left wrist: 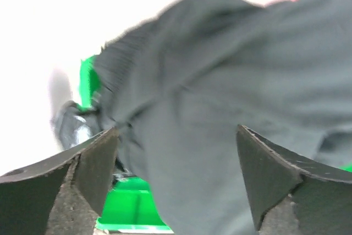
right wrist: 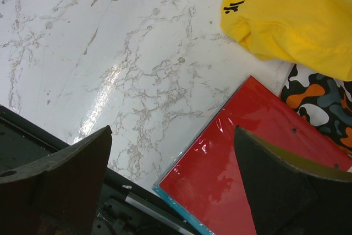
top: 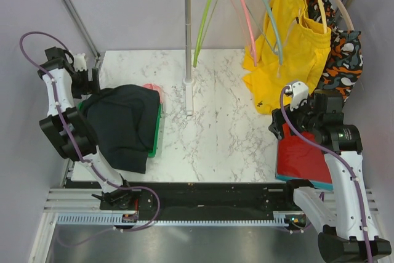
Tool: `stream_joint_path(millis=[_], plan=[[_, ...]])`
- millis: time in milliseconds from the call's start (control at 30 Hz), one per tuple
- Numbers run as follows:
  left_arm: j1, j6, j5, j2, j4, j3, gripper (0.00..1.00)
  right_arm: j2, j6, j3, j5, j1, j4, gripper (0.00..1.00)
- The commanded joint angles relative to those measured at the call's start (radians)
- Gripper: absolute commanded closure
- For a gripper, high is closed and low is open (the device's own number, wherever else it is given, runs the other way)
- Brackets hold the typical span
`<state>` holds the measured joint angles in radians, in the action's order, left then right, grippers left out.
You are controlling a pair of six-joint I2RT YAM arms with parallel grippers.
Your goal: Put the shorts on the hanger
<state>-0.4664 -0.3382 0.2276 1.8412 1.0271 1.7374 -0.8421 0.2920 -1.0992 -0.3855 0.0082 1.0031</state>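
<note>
I will next lower the open fingers of my left gripper onto the black shorts' far corner beside the wall and close them, because the cloth already shows between them.
The black shorts lie heaped on a green tray at the table's left. In the left wrist view the shorts fill the frame between the fingers. My left gripper is open and empty, just at the shorts' far left edge. The pale teal hanger hangs on the rail at the back, partly in front of the yellow shorts. My right gripper is open and empty above the table's right side, over the edge of a red sheet.
A lime green hanger and a pink hanger hang on the rail. Yellow shorts and an orange-black patterned garment hang at the right. A metal stand pole rises from the table's middle back. Something pink shows behind the shorts.
</note>
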Motion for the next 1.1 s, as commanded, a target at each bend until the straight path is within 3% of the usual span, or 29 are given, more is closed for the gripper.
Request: stream_joint_path(millis=[0,67,400,500,533,700,733,900,1067], plan=[[-0.003,-0.027,-0.085,0.062,-0.079,0.097,0.11,0.0,0.004,-0.018,-0.029,-0.005,-0.012,0.02],[-0.003,-0.039,-0.105,0.11,-0.078,0.117,0.17,-0.006,0.007,-0.025,-0.026,-0.005,-0.011,0.02],[-0.003,-0.068,-0.137,0.185,-0.085,0.082,0.2,-0.022,0.015,-0.039,-0.024,-0.005,-0.009,0.02],[-0.003,-0.079,-0.142,0.181,-0.09,0.057,0.28,-0.018,0.016,-0.034,-0.027,-0.005,-0.014,0.02],[-0.003,-0.082,-0.143,0.178,-0.091,0.057,0.43,-0.018,0.016,-0.034,-0.027,-0.005,-0.014,0.02],[-0.003,-0.096,-0.082,0.118,-0.041,0.092,0.85,-0.02,0.018,-0.036,-0.033,-0.004,-0.02,0.02],[-0.003,-0.096,-0.067,0.095,-0.02,0.132,0.98,-0.018,0.018,-0.04,-0.035,-0.005,-0.02,0.02],[0.006,-0.088,0.094,-0.045,0.071,0.246,0.98,-0.02,0.015,-0.051,-0.033,-0.005,-0.037,0.02],[0.121,-0.104,0.17,-0.232,0.149,0.376,0.98,-0.028,-0.001,-0.056,-0.046,-0.004,-0.054,0.02]])
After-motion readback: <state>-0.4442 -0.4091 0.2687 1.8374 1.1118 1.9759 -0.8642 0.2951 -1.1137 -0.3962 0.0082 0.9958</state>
